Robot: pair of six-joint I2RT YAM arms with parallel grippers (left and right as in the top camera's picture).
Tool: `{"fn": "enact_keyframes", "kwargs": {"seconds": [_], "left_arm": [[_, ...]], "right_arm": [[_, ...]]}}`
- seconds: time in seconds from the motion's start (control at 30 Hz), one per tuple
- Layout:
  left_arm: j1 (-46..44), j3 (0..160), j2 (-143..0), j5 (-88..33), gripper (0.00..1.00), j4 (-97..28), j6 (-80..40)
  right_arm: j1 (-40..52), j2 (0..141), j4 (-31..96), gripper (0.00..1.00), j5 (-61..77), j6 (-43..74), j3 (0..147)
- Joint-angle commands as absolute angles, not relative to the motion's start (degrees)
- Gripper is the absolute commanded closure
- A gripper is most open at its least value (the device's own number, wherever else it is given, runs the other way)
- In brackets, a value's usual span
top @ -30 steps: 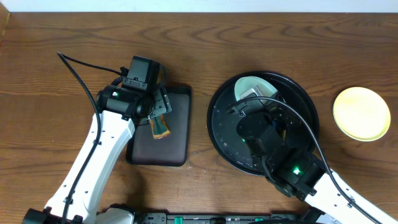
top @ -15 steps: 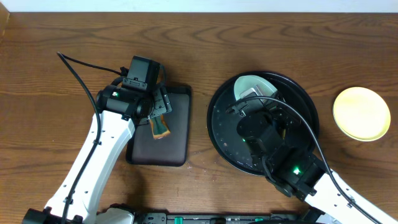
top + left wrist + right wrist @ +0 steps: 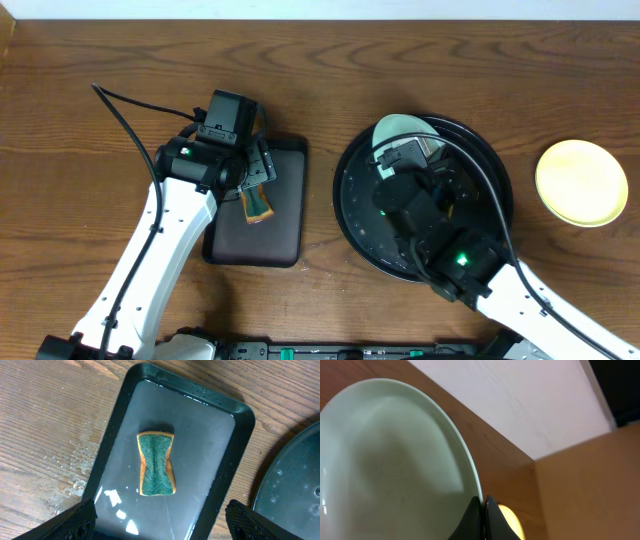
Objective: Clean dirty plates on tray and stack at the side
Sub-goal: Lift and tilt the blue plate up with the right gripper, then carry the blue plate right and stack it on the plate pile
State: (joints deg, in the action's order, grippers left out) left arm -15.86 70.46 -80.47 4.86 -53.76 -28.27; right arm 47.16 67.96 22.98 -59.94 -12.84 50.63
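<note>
My right gripper will next raise the blue-white plate (image 3: pixel 399 129) past the black tray. Then it will lower it onto the pale yellow plate (image 3: pixel 581 182), because that one is already set aside.
My right gripper (image 3: pixel 404 157) is over the far part of the round black tray (image 3: pixel 352 205) and is shut on the rim of a pale blue-white plate (image 3: pixel 399 129), which is tilted up. In the right wrist view the plate (image 3: pixel 390 460) fills the left side, with the fingertips (image 3: pixel 483 510) pinching its edge. A pale yellow plate (image 3: pixel 581 182) lies on the table right of the tray; it also shows behind the fingers (image 3: pixel 509 521). My left gripper (image 3: pixel 160 520) is open above the brown tray. A third plate is not visible.
An orange-and-teal sponge (image 3: pixel 156 463) lies in the wet rectangular dark brown tray (image 3: pixel 227 450) left of the black tray; it also shows from overhead (image 3: pixel 258 205). Water drops lie on the wood (image 3: pixel 70 477) beside it. A black cable (image 3: pixel 125 115) trails at the far left.
My right arm has shifted left and toward the far side, tipping the pale plate up more steeply. The left arm and sponge have not moved.
</note>
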Motion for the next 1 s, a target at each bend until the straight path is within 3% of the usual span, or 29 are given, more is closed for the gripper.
{"fn": "enact_keyframes", "kwargs": {"seconds": [0.0, 0.2, 0.3, 0.57, 0.73, 0.97], "left_arm": [[-15.7, 71.1, -80.6, 5.2, 0.16, -53.9, -28.2], [-15.7, 71.1, -80.6, 5.2, 0.16, -53.9, -28.2], [-15.7, 71.1, -80.6, 5.2, 0.16, -53.9, -28.2], [-15.7, 71.1, -80.6, 5.1, 0.16, -53.9, -28.2], [-15.7, 71.1, -80.6, 5.2, 0.16, -53.9, -28.2], [-15.7, 71.1, -80.6, 5.2, 0.16, -53.9, -28.2]], "right_arm": [[52.0, 68.1, 21.5, 0.99, -73.6, -13.1, 52.8], [50.1, 69.2, 21.3, 0.99, -65.6, -9.5, 52.3], [46.4, 69.3, 24.0, 0.99, -62.7, -4.1, 52.3], [33.3, 67.4, 30.3, 0.99, -39.5, 17.4, 52.3], [18.4, 63.5, 29.1, 0.99, -25.3, 22.7, 52.4], [-12.5, 63.9, 29.2, 0.99, -4.4, 25.5, 52.3]]}}
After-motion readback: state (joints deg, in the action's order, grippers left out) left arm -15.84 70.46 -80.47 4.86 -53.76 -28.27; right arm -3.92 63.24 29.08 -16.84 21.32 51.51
